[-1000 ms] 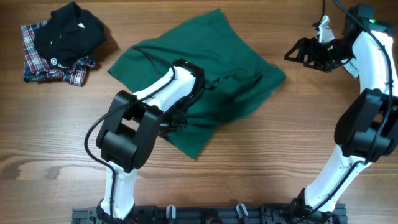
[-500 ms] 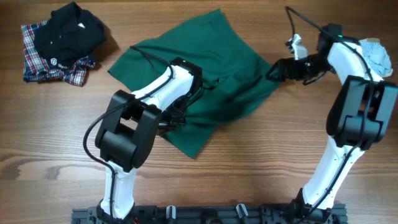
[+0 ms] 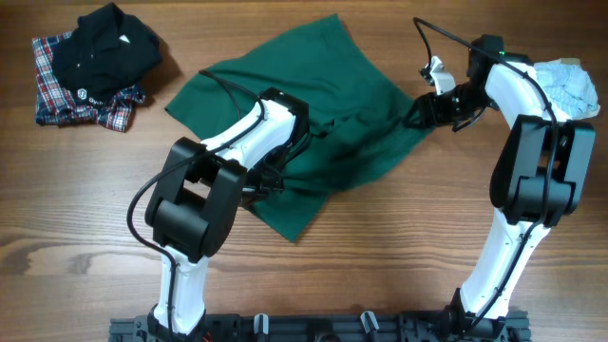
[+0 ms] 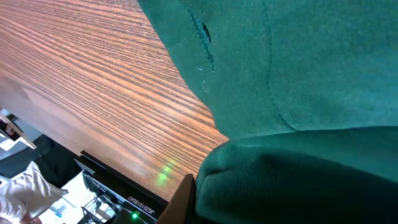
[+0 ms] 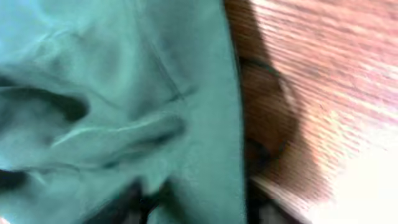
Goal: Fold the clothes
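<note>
The left gripper needs to come away from the green fabric [image 4: 261,177] still shut and ease outward next, and will open its fingers only then, empty, near the fabric's far left corner.
The clothes [image 3: 351,104], one large dark green garment, lie crumpled in the middle of the table. My left gripper [image 3: 269,182] is down on their lower left part, shut against a bunched fold without holding it. In the left wrist view that green fold [image 4: 298,186] hides one finger, and only the other finger [image 4: 184,200] shows beside it. My right gripper [image 3: 416,111] is at the garment's right edge. The right wrist view is blurred. It shows the green fabric [image 5: 124,93] with dark fingers [image 5: 121,202] on either side of its edge, and how tightly they close does not show.
A black shirt on a red-blue plaid shirt [image 3: 95,62] lies at the far left corner. A small pale blue-white cloth [image 3: 568,85] sits at the far right, behind my right arm. The table's front edge [image 4: 112,180] shows in the left wrist view.
My right arm has swung left from the far right corner to the garment's right edge, its jaws narrowing. The pale cloth behind it is uncovered. The left arm has not moved.
</note>
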### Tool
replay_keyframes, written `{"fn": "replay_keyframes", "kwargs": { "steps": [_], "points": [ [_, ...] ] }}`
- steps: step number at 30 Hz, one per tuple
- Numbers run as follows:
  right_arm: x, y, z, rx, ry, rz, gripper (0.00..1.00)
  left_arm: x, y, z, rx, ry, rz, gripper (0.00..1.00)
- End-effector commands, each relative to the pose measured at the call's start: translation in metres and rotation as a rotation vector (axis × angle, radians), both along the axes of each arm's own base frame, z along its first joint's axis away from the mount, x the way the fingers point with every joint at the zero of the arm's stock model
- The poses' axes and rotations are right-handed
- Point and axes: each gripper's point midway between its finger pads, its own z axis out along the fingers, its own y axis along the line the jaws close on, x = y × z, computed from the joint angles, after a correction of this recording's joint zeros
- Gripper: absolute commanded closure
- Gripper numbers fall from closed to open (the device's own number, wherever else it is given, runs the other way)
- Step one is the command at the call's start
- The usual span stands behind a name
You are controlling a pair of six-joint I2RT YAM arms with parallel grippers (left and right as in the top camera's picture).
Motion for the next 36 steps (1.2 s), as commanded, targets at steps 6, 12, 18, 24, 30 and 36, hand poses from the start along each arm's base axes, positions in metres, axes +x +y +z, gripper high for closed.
{"fn": "replay_keyframes", "kwargs": {
  "steps": [6, 12, 18, 24, 30, 36],
  "points": [
    [-0.007, -0.028, -0.017, -0.148, 0.165, -0.273, 0.96, 0.006, 0.004, 0.005, -0.001, -0.034, -0.011, 0.96],
    [-0.033, -0.054, -0.012, -0.193, 0.331, -0.477, 0.95, 0.009, 0.002, 0.002, -0.018, -0.038, -0.033, 0.96],
    [-0.061, -0.077, 0.004, -0.247, 0.447, -0.605, 0.96, 0.024, -0.002, -0.005, -0.067, -0.078, -0.063, 0.96],
    [-0.072, -0.087, 0.011, -0.324, 0.486, -0.684, 0.96, 0.052, 0.023, -0.013, -0.112, -0.141, 0.001, 0.96],
    [-0.092, -0.085, -0.002, -0.338, 0.559, -0.714, 0.96, 0.072, 0.067, -0.017, -0.139, -0.169, 0.080, 0.96],
    [-0.125, -0.075, -0.038, -0.339, 0.644, -0.744, 0.96, 0.084, 0.080, -0.019, -0.153, -0.207, 0.101, 0.96]
  ]
}}
